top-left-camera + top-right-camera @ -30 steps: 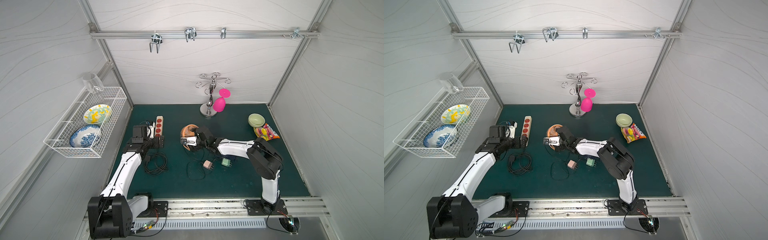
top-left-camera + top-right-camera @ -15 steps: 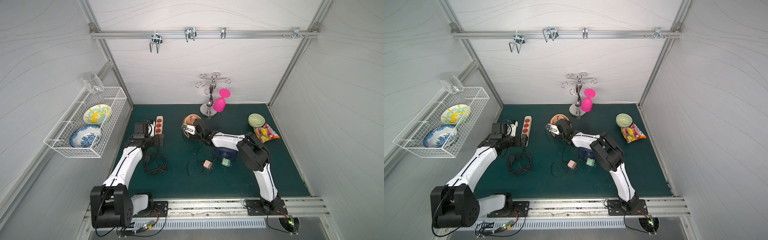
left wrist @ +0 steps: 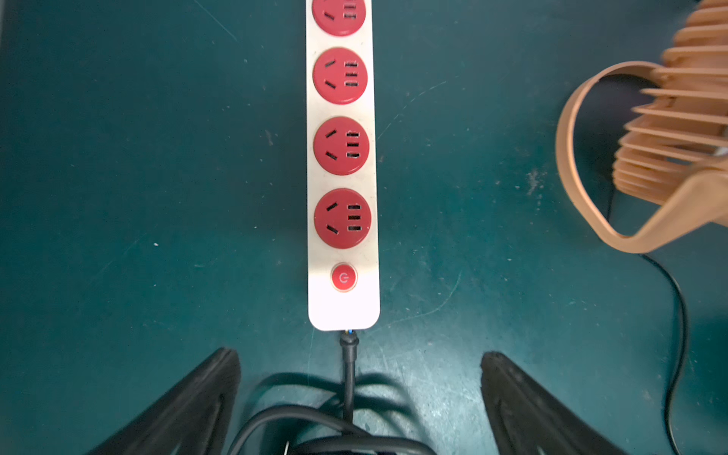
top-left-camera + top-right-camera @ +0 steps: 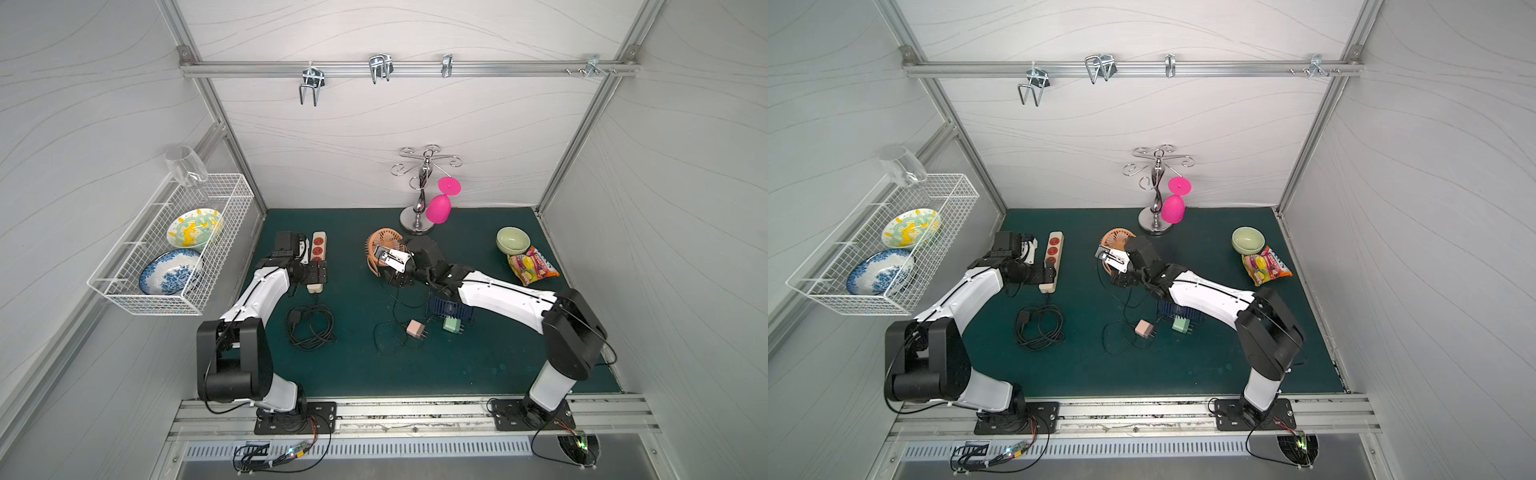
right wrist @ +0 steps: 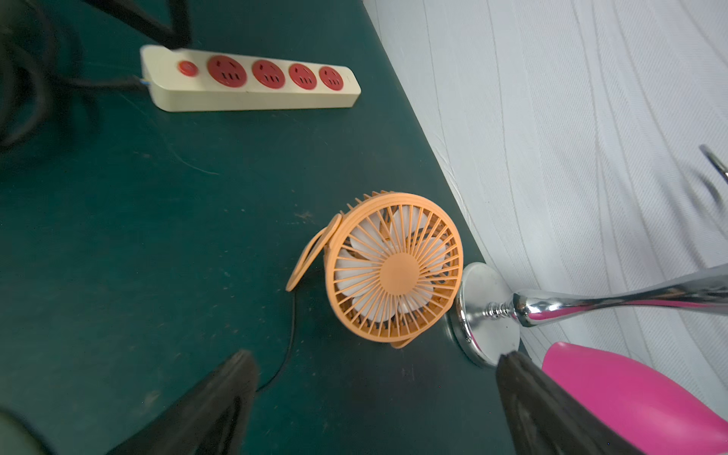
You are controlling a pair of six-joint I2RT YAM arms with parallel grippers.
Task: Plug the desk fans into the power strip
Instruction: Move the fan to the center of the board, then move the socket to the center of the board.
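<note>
I will next move my left gripper outward and down astride the power strip (image 3: 342, 157) at the socket (image 3: 342, 218) beside the power button, as the power strip's narrow body is still ahead of and below my open fingers.
The orange desk fan (image 4: 384, 245) (image 4: 1117, 243) (image 5: 394, 268) stands on the green mat beside the chrome stand's base, and a thin black cord trails from it. The cream power strip (image 4: 318, 253) (image 4: 1054, 253) (image 3: 342, 157) (image 5: 252, 84) lies at the back left, its red sockets free. My left gripper (image 4: 312, 273) (image 3: 358, 356) hovers open over the strip's cord end, holding nothing. Just in front of the fan, my right gripper (image 4: 388, 264) (image 5: 376, 356) is open and empty. A pink plug (image 4: 415, 330) and a green plug (image 4: 452, 325) lie on the mat.
A chrome glass stand (image 4: 419, 208) with a pink glass (image 4: 438, 210) stands at the back. A blue fan (image 4: 451, 309) sits under my right arm. A coiled black cord (image 4: 311, 328), a green bowl (image 4: 513, 240), a snack bag (image 4: 532, 266) and a wall basket (image 4: 174, 245) are also here.
The orange fan has shifted toward the back wall, next to the stand. My right gripper has drawn back from it a little. The left gripper stays by the strip.
</note>
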